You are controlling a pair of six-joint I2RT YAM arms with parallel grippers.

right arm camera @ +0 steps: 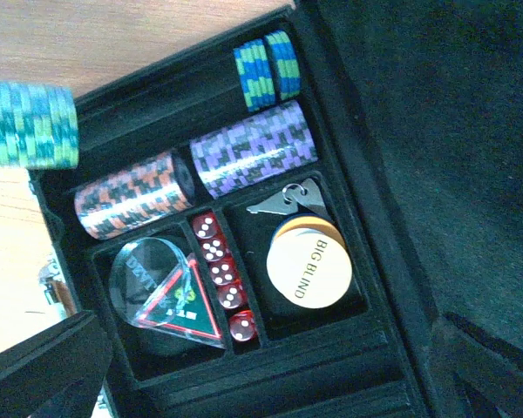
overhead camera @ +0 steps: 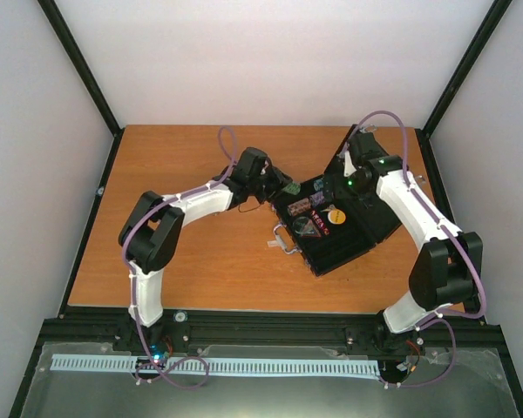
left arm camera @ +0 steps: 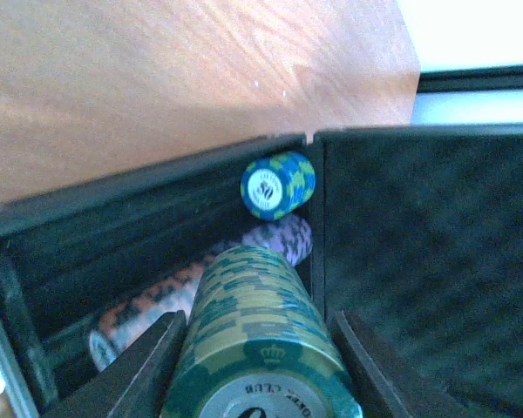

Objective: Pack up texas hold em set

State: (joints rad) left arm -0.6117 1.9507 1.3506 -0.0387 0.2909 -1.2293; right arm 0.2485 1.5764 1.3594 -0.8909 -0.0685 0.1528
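The green chip stack needs to go down into the tray's far row (overhead camera: pixel 299 194) (left arm camera: pixel 150 246) next, beside the short blue stack, with my left gripper. That part of the row is still empty.
The black case (overhead camera: pixel 350 249) lies open right of the table's middle, its silver handle (overhead camera: pixel 283 239) toward the left. My left gripper (overhead camera: pixel 276 185) hovers at the case's far left corner, shut on a green and yellow chip stack (left arm camera: pixel 257 335), which is also at the left edge of the right wrist view (right arm camera: pixel 30 126). In the tray lie a blue stack (right arm camera: pixel 266 70), a purple stack (right arm camera: pixel 253 148), an orange stack (right arm camera: pixel 135 196), several red dice (right arm camera: pixel 222 274) and a white BIG BLIND disc (right arm camera: pixel 309 266). My right gripper (right arm camera: pixel 270 383) hangs open above the tray.
A clear dealer button (right arm camera: pixel 144 266), a green triangular plaque (right arm camera: pixel 181 300) and keys (right arm camera: pixel 288 200) also lie in the tray. The foam-lined lid (right arm camera: pixel 453 113) stands open on the far right side. Bare wooden table (overhead camera: pixel 192 261) lies left of the case; black frame posts and white walls surround it.
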